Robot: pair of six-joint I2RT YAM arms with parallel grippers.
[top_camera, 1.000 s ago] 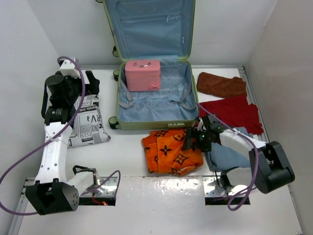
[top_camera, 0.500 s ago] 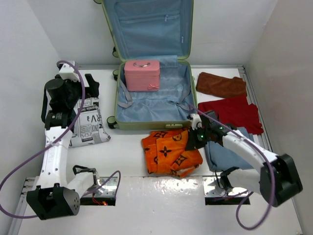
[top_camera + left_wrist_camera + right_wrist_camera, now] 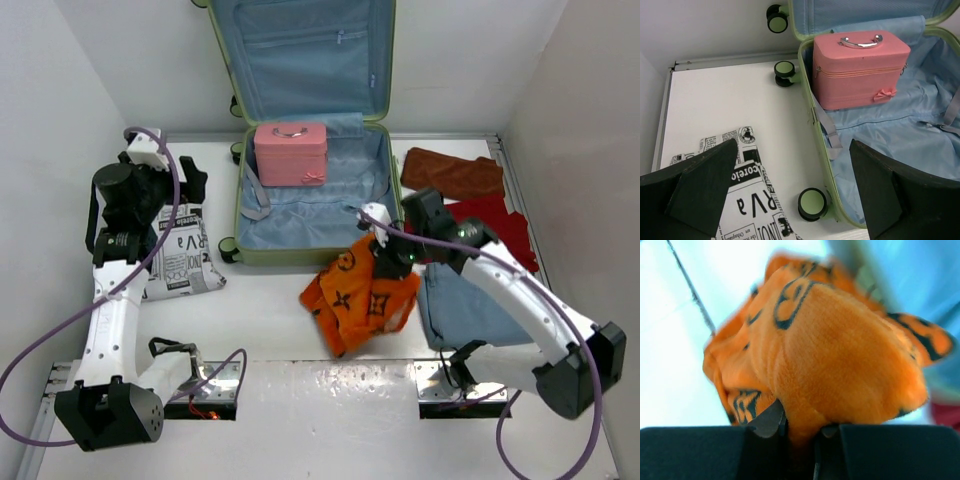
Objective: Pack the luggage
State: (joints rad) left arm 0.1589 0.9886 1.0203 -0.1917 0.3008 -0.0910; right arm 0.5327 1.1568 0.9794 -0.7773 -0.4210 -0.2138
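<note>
My right gripper carries the orange cloth outward past the luggage's front rim and releases it next, since the luggage's empty lining beside the pink case lies outward.
The luggage lies open at the back middle, light-green shell, light-blue lining, lid leaning on the wall. A small pink case stands in its far left corner. My right gripper is shut on an orange cloth with black patterns, which hangs lifted just in front of the luggage's front right rim. My left gripper is open and empty, up above the table left of the luggage, over a newspaper-print pouch.
A brown cloth and a red cloth lie right of the luggage. A folded blue-grey cloth lies under my right arm. Black-and-green wheels stick out on the luggage's left side. Walls close in on three sides.
My right gripper shut on the orange cloth and raised it off the table toward the luggage's front rim. The left arm barely moved.
</note>
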